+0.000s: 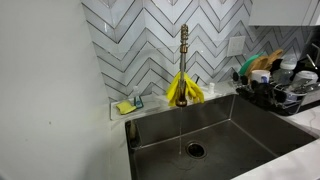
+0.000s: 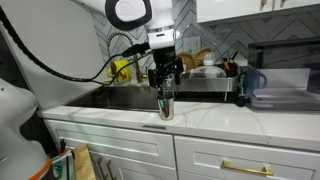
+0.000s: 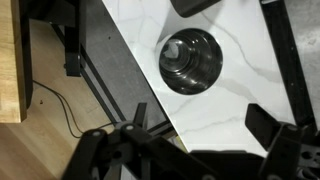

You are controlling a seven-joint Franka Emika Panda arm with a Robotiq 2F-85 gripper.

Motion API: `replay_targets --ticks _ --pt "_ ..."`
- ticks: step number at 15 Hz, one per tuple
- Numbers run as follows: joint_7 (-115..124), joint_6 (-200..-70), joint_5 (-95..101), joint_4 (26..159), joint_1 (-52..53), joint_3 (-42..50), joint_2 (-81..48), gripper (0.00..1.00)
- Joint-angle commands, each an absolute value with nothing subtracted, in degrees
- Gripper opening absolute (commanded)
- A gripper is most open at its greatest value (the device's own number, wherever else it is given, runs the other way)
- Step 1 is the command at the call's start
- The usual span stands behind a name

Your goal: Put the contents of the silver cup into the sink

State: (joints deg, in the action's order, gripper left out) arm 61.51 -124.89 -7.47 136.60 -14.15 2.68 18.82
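My open gripper moves down toward the silver cup next, astride the cup's rim nearest the fingers, since the cup's opening lets one finger go inside.
The silver cup stands upright on the white marble counter near its front edge. In the wrist view the silver cup shows from above with a dark inside; I cannot make out its contents. My gripper hangs just above the cup. In the wrist view my gripper is open, with only bare counter between its fingers and the cup beyond the fingertips. The sink is a large steel basin with a round drain; in an exterior view the sink lies behind the cup, to the left.
A faucet draped with yellow gloves stands behind the sink. A sponge holder sits at its back corner. A full dish rack stands beside the basin. A dark jug stands on the counter. The floor lies below the counter edge.
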Motion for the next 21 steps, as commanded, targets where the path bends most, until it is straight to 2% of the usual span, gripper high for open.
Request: replay_targets --ticks 1,10,13,15,16,17,19,20,21 --pt "65.30 -125.96 -8.26 134.83 -12.98 2.53 15.64 1.00" --pt "67.49 -128.28 -8.54 132.88 -10.33 2.89 11.80 1.00" --pt "67.59 -128.93 -9.06 132.75 -9.99 3.08 11.08 0.93" --pt "67.90 -129.41 -9.26 132.72 -9.92 3.14 10.74 0.83" --pt "68.02 -129.62 -9.55 132.63 -9.85 3.21 10.56 0.82" --pt "68.15 -129.75 -9.72 132.60 -9.80 3.24 10.48 0.71" --pt "68.47 -129.87 -9.91 132.43 -9.76 3.28 10.16 0.71" --pt "68.59 -129.89 -10.00 132.40 -9.73 3.30 10.00 0.65" --pt "68.73 -129.88 -10.02 132.37 -9.71 3.31 9.87 0.70"
